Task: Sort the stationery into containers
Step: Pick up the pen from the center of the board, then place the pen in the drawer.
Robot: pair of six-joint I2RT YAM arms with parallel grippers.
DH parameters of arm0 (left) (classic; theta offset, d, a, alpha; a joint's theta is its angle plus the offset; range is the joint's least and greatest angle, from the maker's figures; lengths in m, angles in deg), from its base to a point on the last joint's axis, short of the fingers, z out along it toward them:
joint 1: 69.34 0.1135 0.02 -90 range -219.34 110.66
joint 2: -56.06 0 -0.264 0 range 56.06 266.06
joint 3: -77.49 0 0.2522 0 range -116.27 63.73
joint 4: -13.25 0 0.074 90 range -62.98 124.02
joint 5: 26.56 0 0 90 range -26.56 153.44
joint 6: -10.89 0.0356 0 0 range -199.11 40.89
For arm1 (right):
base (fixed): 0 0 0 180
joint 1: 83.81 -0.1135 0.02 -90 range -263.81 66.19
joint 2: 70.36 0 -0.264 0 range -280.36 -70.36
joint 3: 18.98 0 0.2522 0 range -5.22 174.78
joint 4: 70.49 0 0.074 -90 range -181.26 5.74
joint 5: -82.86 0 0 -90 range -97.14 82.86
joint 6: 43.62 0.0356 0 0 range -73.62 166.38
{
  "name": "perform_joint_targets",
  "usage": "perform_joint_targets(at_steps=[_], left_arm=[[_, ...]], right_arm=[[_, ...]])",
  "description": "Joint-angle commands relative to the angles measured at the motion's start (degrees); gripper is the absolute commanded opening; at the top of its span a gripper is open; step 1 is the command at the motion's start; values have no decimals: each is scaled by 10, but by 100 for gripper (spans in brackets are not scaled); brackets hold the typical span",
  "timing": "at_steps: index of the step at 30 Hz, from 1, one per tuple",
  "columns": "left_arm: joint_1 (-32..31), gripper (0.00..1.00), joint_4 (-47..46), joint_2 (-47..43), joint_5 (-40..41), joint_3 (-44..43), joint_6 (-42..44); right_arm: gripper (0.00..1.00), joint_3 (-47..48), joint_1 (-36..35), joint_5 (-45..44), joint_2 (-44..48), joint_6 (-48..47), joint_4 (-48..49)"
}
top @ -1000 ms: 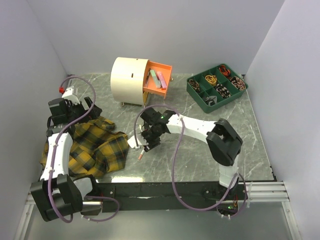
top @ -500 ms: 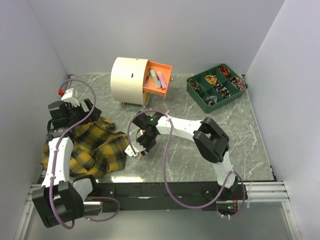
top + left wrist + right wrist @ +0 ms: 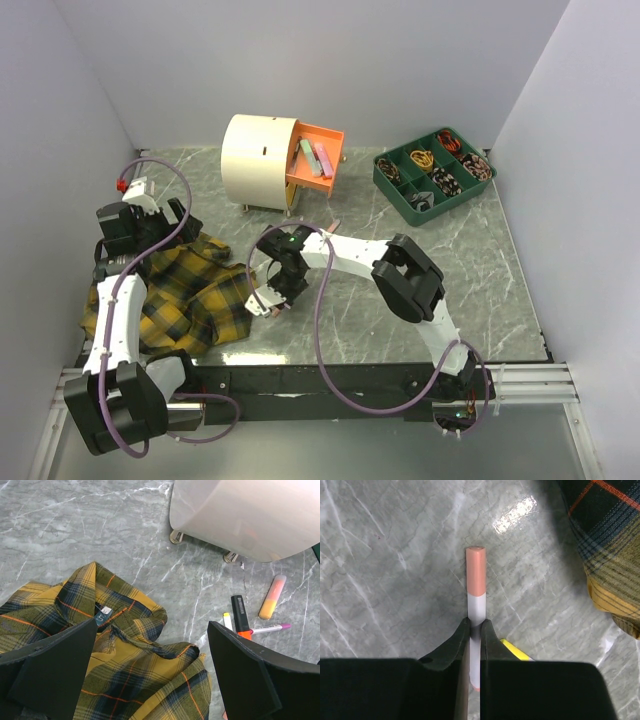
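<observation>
Markers already lie inside the open orange drawer (image 3: 320,163). My right gripper will next lift up, carry the white marker outward over that drawer and release it.
My right gripper (image 3: 475,626) is shut on a white marker with a salmon cap (image 3: 475,575), low over the marble beside the plaid cloth (image 3: 185,290). A yellow-tipped marker (image 3: 514,650) lies just under its right finger. In the top view this gripper (image 3: 279,296) sits by the cloth's right edge. The cream drum chest (image 3: 258,160) stands at the back, its orange drawer (image 3: 320,163) pulled out with markers inside. My left gripper (image 3: 150,675) hangs open above the cloth (image 3: 125,675). Beyond it lie an orange-yellow highlighter (image 3: 272,597), a black-orange marker (image 3: 241,617) and a purple-tipped pen (image 3: 270,628).
A green divided tray (image 3: 433,175) holding small coloured bits sits at the back right. The chest's small feet (image 3: 175,536) rest on the marble. White walls close in both sides and the back. The orange-yellow highlighter (image 3: 333,224) lies near the right arm's forearm.
My right gripper has slid left toward the cloth and closed its jaws onto the salmon-capped marker. The left arm shifted only slightly.
</observation>
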Motion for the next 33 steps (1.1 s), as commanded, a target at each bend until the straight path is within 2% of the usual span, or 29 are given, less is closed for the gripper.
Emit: perform_joint_targets(at_steps=[1, 3, 7, 10, 12, 13, 15, 16, 17, 18, 19, 20, 21, 27, 33], left_arm=[[-1, 100, -2, 1, 0, -19, 10], [-1, 99, 2, 6, -2, -25, 15], [-1, 99, -6, 18, -14, -38, 11], [-1, 100, -15, 26, -16, -45, 4], [-1, 99, -18, 31, -17, -51, -1], [-1, 99, -22, 33, -17, -54, -2], [-1, 99, -24, 39, -18, -60, -4], [-1, 100, -27, 42, -19, -64, -5], [-2, 100, -28, 46, -20, -67, -6], [-2, 99, -30, 50, -18, -67, -7], [-1, 99, -31, 56, -21, -71, -10], [-1, 99, -32, 58, -24, -72, -17], [-1, 100, -32, 61, -31, -74, -20], [-2, 100, -35, 67, -35, -74, -24], [-2, 100, -28, 58, -23, -64, -19]], right_arm=[[4, 26, -1, 23, 32, 26, -54], [4, 55, 3, 41, 61, 60, -78], [3, 207, 40, 110, 78, 144, -135], [2, 286, 70, 178, 87, 268, -117], [1, 300, 113, 225, 101, 413, -35], [1, 297, 129, 235, 108, 526, 3], [0, 282, 178, 247, 126, 648, 140], [0, 258, 193, 247, 132, 769, 191], [0, 246, 208, 243, 140, 828, 287], [0, 237, 239, 230, 139, 878, 330], [0, 238, 252, 226, 135, 976, 363], [0, 251, 268, 224, 113, 1016, 406], [0, 290, 290, 191, 100, 1049, 414], [0, 366, 310, 84, 47, 1039, 381], [0, 334, 322, -31, 25, 1075, 371]])
